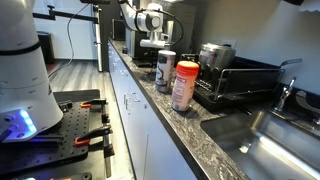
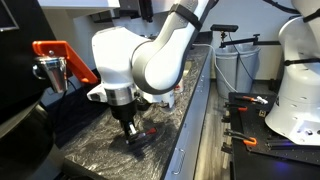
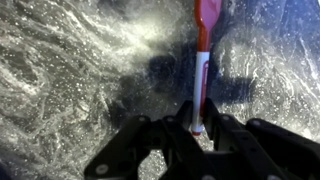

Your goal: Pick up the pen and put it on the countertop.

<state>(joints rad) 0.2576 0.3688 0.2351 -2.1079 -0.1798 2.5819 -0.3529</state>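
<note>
The pen has only a little gap beneath it, so next my gripper should go the short way down to the dark speckled countertop and open its fingers to release the pen.
A red and white pen (image 3: 202,60) runs away from me over the dark speckled countertop (image 3: 70,80) in the wrist view. My gripper (image 3: 201,125) has its two black fingers closed on the pen's near white end. In an exterior view my gripper (image 2: 133,138) points down, just above the countertop (image 2: 100,155), with a bit of the red pen (image 2: 150,130) showing beside it. In an exterior view the arm (image 1: 150,22) is far down the countertop (image 1: 210,135), and the pen is too small to see there.
A canister with a red lid (image 1: 185,85), a dark can (image 1: 166,70), a dish rack (image 1: 240,80) and a sink (image 1: 285,140) stand along the counter. An orange-handled machine (image 2: 55,60) stands near the arm. A black perforated board with red-handled tools (image 1: 70,130) lies beside the counter.
</note>
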